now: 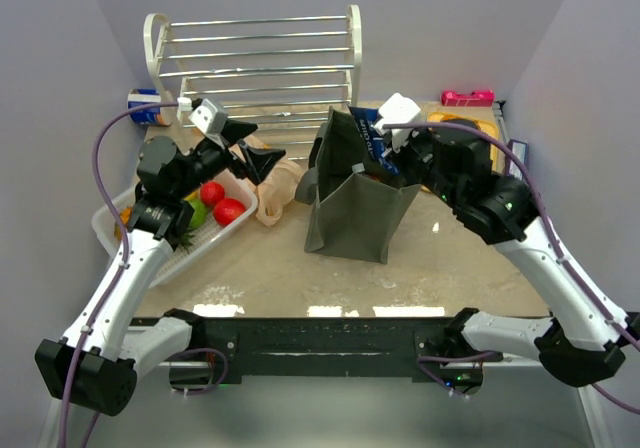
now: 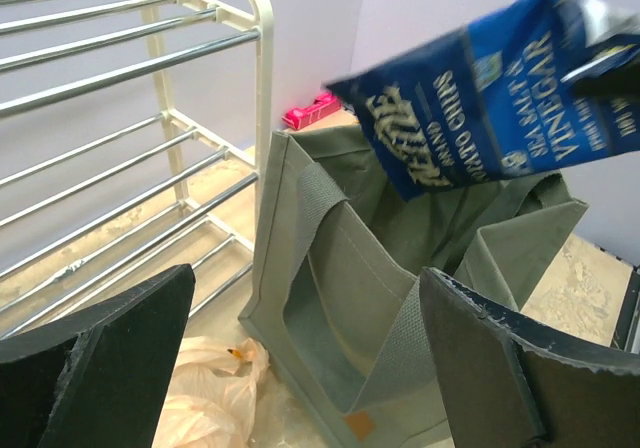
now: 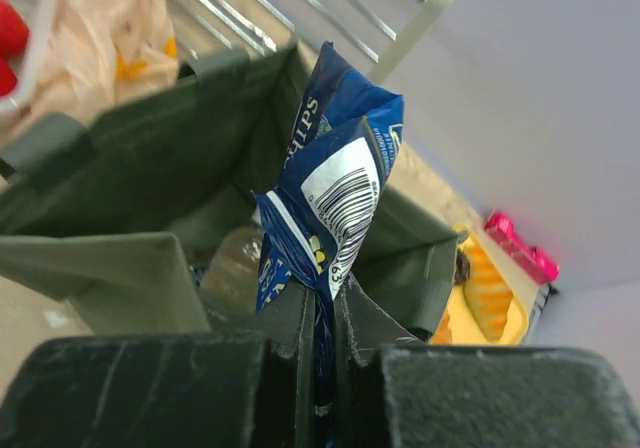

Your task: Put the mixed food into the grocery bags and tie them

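Observation:
The packet sits above the tote's rim, so the robot's right gripper will next lower to the left in the top view, into the tote's open top (image 1: 350, 155) (image 3: 218, 208), and release the packet.
The olive-green tote (image 1: 360, 213) stands open mid-table. My right gripper (image 1: 388, 146) is shut on a blue snack packet (image 1: 368, 128) and holds it over the tote's open top; in the right wrist view the gripper (image 3: 325, 313) pinches the packet (image 3: 335, 183) by its bottom edge. A clear bottle (image 3: 235, 258) lies inside the tote (image 3: 130, 158). My left gripper (image 1: 255, 158) is open and empty, left of the tote and above the peach plastic bag (image 1: 280, 183). In the left wrist view the gripper (image 2: 310, 358) faces the tote (image 2: 330, 268), with the packet (image 2: 490, 98) above it.
A white tray (image 1: 110, 230) at the left holds red fruits (image 1: 229, 211) and a green one (image 1: 197, 214). A metal rack (image 1: 255, 68) stands at the back. A blue can (image 1: 148, 106), a pink object (image 1: 467, 97) and a yellow tray of food (image 3: 485, 298) lie near the back.

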Tool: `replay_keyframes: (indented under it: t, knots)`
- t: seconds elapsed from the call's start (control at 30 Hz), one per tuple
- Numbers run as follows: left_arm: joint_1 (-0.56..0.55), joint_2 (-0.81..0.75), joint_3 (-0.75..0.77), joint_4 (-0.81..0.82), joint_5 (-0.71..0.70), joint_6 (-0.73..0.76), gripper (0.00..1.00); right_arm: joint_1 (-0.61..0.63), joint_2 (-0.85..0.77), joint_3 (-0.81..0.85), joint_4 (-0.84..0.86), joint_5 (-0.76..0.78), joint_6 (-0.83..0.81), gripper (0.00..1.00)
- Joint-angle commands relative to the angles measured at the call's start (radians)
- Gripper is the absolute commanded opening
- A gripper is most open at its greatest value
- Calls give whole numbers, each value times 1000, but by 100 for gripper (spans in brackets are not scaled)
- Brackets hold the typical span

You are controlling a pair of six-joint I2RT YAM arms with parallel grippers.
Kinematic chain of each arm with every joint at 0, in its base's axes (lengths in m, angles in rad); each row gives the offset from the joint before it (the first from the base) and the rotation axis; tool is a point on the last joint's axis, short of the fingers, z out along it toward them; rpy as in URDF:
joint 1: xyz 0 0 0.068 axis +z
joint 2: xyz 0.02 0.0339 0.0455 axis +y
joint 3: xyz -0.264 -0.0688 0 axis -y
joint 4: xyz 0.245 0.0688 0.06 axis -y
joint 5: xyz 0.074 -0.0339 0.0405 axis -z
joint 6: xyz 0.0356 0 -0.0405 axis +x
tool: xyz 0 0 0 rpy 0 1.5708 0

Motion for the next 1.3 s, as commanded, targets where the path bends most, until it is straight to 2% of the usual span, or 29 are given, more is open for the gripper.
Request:
replay_keyframes:
  t: [0.0, 0.17, 0.27, 0.4, 0.5, 0.57, 0.6, 0.63, 0.67, 0.7, 0.77, 0.83, 0.87, 0.97, 1.1, 1.27]
  knots:
    - [3, -11, -10, 35, -27, 20, 100, -48, 35, 63, -117, -37, -29, 0]
    - [3, -6, -12, 27, -18, 30, 100, -83, 111, 145, -237, -150, -65, 0]
    - [4, 4, -7, 30, -7, 20, 100, -97, 217, 224, -311, -225, -76, 0]
    - [3, 41, -6, 42, 13, -8, 100, -103, 401, 331, -372, -207, -67, 0]
    - [-13, 79, 23, 7, 2, -17, 100, -103, 464, 392, -415, -201, -50, 2]
    - [-40, 96, 56, -11, -7, -16, 100, -103, 492, 400, -426, -193, -46, 11]
    - [-51, 113, 63, -17, -22, -19, 100, -103, 497, 400, -428, -190, -46, 19]
    - [-63, 121, 79, -25, -30, -23, 100, -104, 504, 399, -423, -163, -33, 36]
    - [-89, 130, 86, -33, -38, -25, 100, -104, 503, 397, -413, -146, -20, 67]
    - [-102, 145, 96, -50, -59, -28, 100, -104, 500, 396, -405, -132, -7, 79]
    - [-140, 161, 119, -68, -91, -32, 100, -107, 469, 397, -382, -104, 40, 93]
    - [-170, 178, 149, -112, -171, -5, 100, -107, 438, 399, -370, -88, 92, 96]
    - [-200, 182, 160, -125, -237, 6, 100, -111, 405, 391, -351, -53, 112, 98]
    - [-221, 198, 192, -194, -311, 23, 100, -124, 360, 382, -339, 73, 203, 99]
    - [-234, 222, 217, -200, -323, 18, 100, -164, 330, 342, -353, 263, 331, 99]
    - [-292, 297, 264, -252, -377, 33, 100, -216, 305, 226, -357, 334, 410, 99]
